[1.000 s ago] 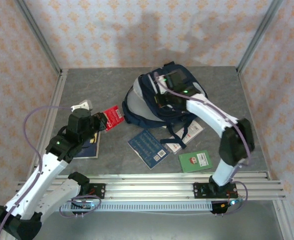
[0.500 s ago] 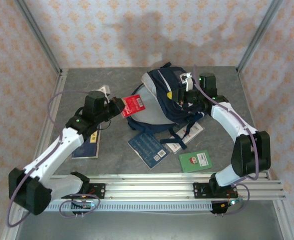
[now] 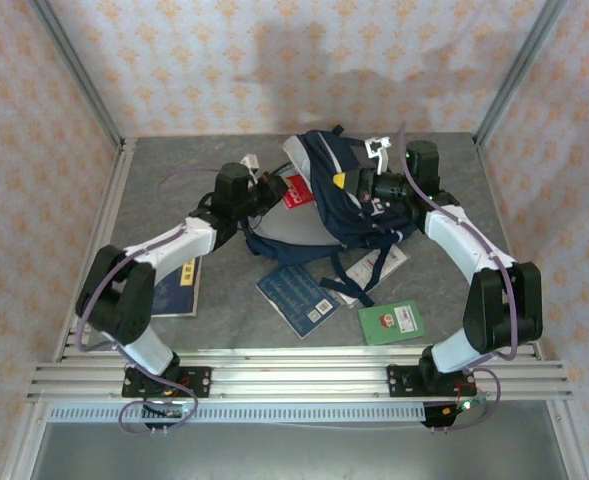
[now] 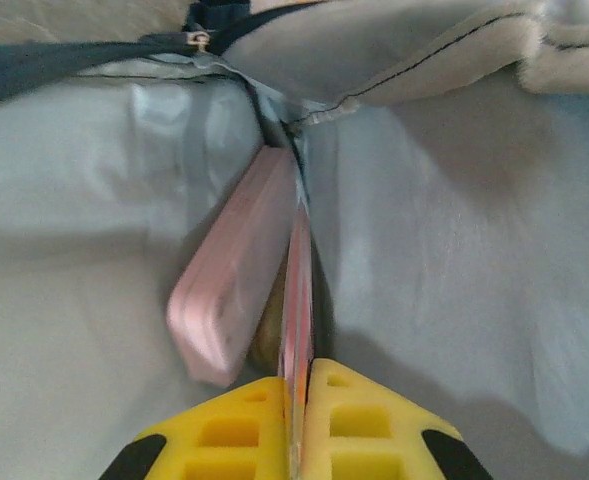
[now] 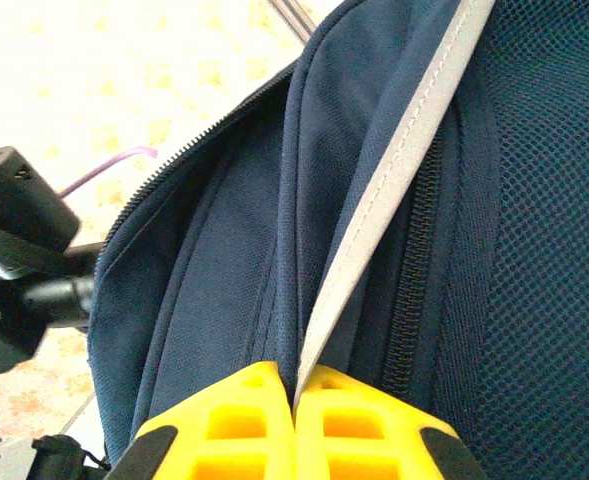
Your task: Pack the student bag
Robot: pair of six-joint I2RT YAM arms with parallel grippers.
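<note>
The red booklet already reaches into the bag's pale lining. My right gripper should next move over the bag's opening [image 3: 302,220] and down, and let go of the bag's upper fabric there.
The student bag [image 3: 339,200], navy blue with a pale lining, stands at the back middle of the table, its mouth facing left. My left gripper [image 3: 277,189] is shut on a thin red booklet [image 3: 294,190] at that mouth. From the left wrist, the booklet [image 4: 299,290] runs edge-on from my left gripper [image 4: 296,385] into the grey lining, beside a pink case [image 4: 229,285]. My right gripper [image 3: 366,186] is shut on the bag's upper fabric. In the right wrist view my right gripper [image 5: 294,385] pinches a navy fold [image 5: 224,250] next to the light stripe [image 5: 394,170].
On the table in front of the bag lie a blue book [image 3: 296,292], a white-and-red booklet [image 3: 369,268] and a green booklet [image 3: 392,322]. A dark blue notebook [image 3: 179,288] lies at the left under my left arm. An aluminium rail [image 3: 294,372] runs along the near edge.
My left arm has swung right and back, carrying the red booklet from the open table into the bag's mouth. My right gripper has lifted the bag's top and now holds it.
</note>
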